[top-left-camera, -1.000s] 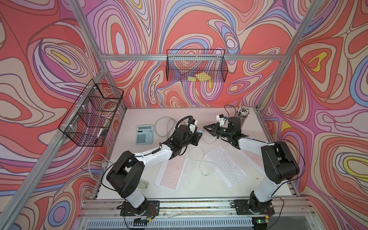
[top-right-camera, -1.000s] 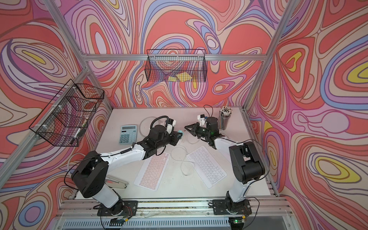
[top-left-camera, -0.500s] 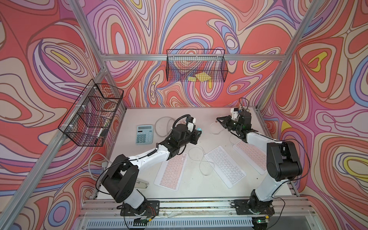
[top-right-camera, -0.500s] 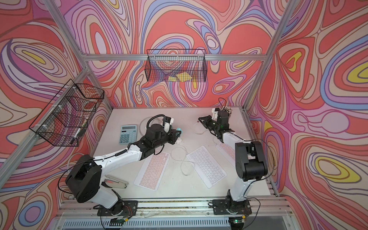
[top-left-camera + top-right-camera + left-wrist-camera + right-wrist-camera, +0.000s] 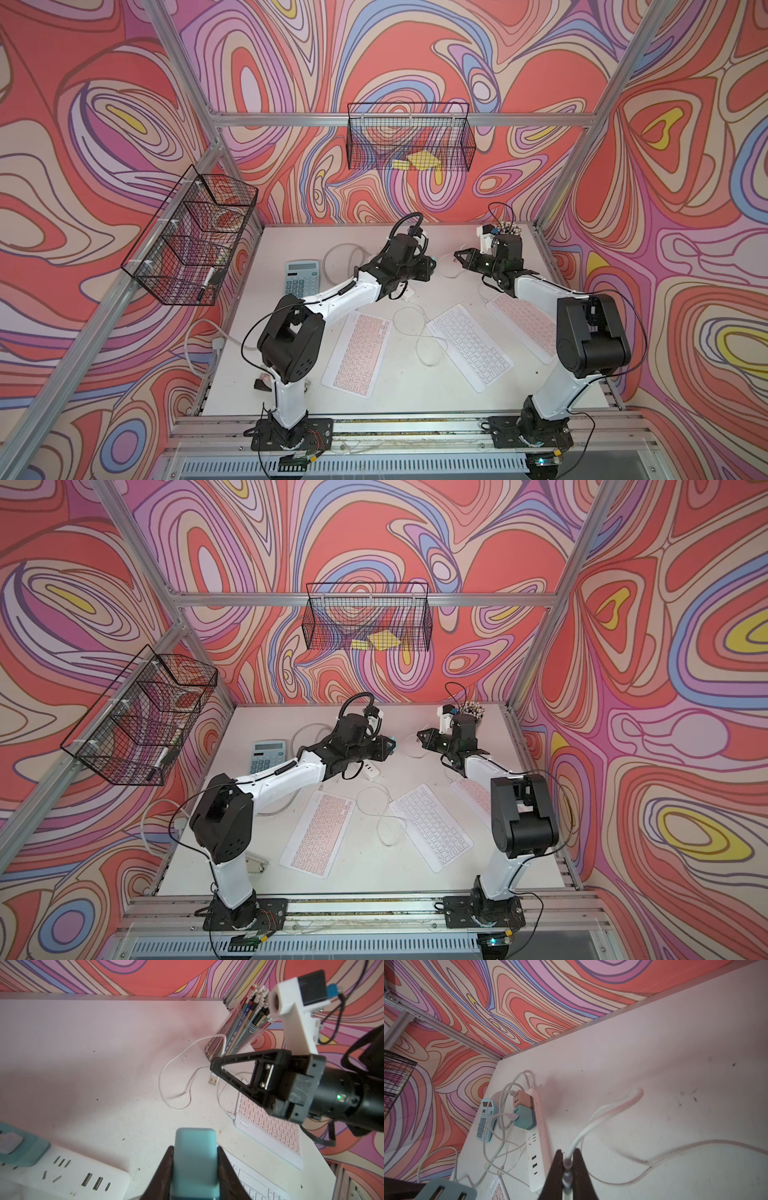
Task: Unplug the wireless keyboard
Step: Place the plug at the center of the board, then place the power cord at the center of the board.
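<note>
Next, my right gripper lowers its fingers near the open tabletop below and releases the cable's far end, its plug already clear of the charger block.
Three keyboards lie on the table: a pink one, a white one and a pink one on the right. A thin white cable runs from the right pink keyboard. My right gripper is shut on that cable's far end; its USB plug hangs free under the fingertips. My left gripper is shut on a teal charger block, held to the right of the white power strip and apart from the plug.
A pink charger and a teal charger sit in the power strip with cables attached. A calculator lies left of it. A pencil cup stands at the back right corner. Wire baskets hang on the walls.
The two grippers were close together a second ago. The right gripper pulled away to the back right with the cable end, then stayed about there. The left gripper rose slightly with the charger.
</note>
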